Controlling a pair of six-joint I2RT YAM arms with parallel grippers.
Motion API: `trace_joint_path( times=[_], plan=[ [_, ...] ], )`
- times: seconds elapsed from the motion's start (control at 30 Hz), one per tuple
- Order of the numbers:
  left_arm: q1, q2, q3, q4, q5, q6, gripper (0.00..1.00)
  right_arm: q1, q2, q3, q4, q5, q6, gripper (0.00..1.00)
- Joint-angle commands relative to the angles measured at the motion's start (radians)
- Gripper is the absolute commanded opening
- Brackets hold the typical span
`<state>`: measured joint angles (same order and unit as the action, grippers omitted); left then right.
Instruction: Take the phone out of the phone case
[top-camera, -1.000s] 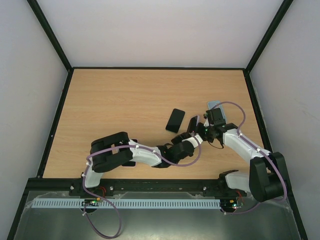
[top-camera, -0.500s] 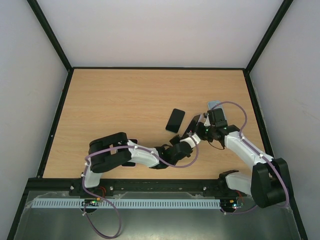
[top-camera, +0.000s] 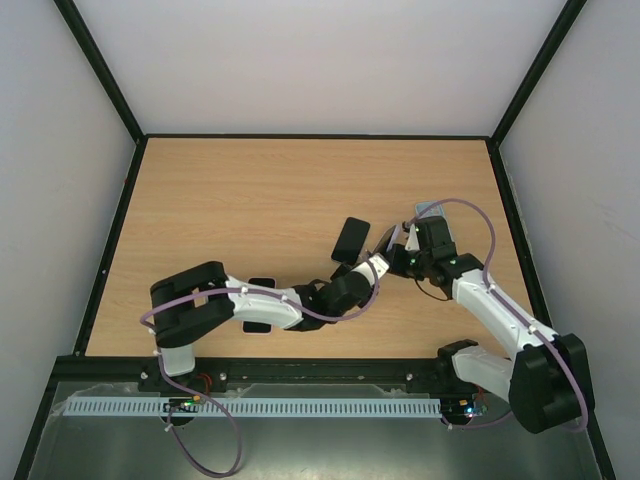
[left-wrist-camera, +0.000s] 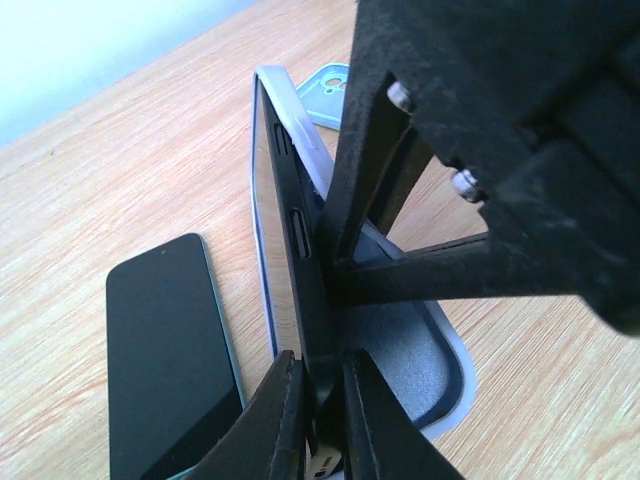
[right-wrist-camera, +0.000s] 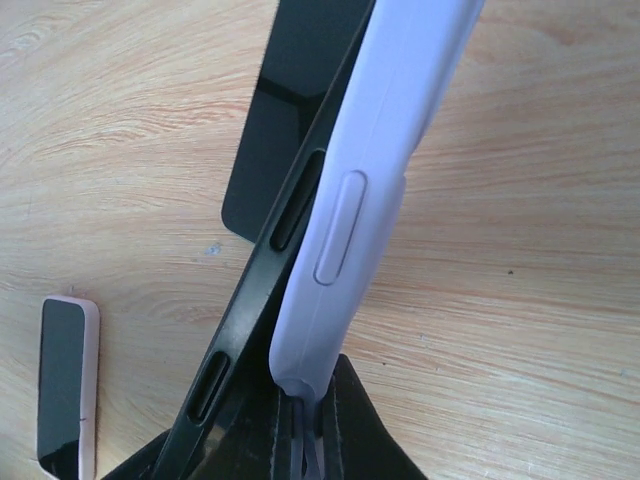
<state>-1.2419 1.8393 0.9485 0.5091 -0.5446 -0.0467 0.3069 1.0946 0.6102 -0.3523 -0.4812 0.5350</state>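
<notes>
My left gripper needs to lift the phone it holds off the case next, past the second phone and down to release it on the tabletop beyond, since that wood is bare.
The black phone (left-wrist-camera: 298, 235) stands on its long edge, partly peeled out of the lavender phone case (left-wrist-camera: 300, 120), whose grey inside (left-wrist-camera: 400, 340) faces toward it. My left gripper (left-wrist-camera: 318, 410) is shut on the phone's lower edge. My right gripper (right-wrist-camera: 310, 425) is shut on the rim of the lavender case (right-wrist-camera: 375, 170), with the phone (right-wrist-camera: 255, 300) leaning off to its left. In the top view both grippers meet right of centre: left (top-camera: 377, 263), right (top-camera: 399, 250), with the case (top-camera: 428, 210) sticking out behind.
A second black phone (top-camera: 350, 240) lies flat just left of the grippers; it also shows in the left wrist view (left-wrist-camera: 170, 350) and the right wrist view (right-wrist-camera: 265, 150). A small white-rimmed device (right-wrist-camera: 65, 385) lies on the wooden table (top-camera: 230, 200).
My left arm has stretched out, its elbow swinging left. Both grippers have shifted slightly up and left with the phone and case.
</notes>
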Motion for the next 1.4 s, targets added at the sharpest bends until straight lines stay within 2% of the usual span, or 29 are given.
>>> trace_joint_path(
  times=[0.0,0.37,0.67,0.97,1.17,1.37],
  plan=[
    [0.033,-0.113,-0.007,0.007,-0.019,-0.131,0.02,0.007,-0.030,0.022,-0.027,0.213,-0.119,0.02],
    [0.039,-0.171,-0.005,-0.002,-0.015,-0.178,0.03,0.023,0.028,0.156,-0.119,0.239,-0.187,0.02],
    [0.061,-0.302,-0.110,0.053,-0.011,-0.270,0.02,0.028,0.022,0.234,-0.120,0.301,-0.200,0.02],
    [0.080,-0.375,-0.116,0.047,-0.029,-0.260,0.02,0.061,0.083,0.348,-0.168,0.297,-0.338,0.02],
    [0.084,-0.379,-0.115,0.059,-0.056,-0.282,0.02,0.082,0.082,0.363,-0.198,0.302,-0.297,0.02],
    [0.071,-0.322,-0.106,0.157,-0.092,-0.234,0.02,0.087,0.092,0.378,-0.225,0.186,-0.222,0.02]
  ],
)
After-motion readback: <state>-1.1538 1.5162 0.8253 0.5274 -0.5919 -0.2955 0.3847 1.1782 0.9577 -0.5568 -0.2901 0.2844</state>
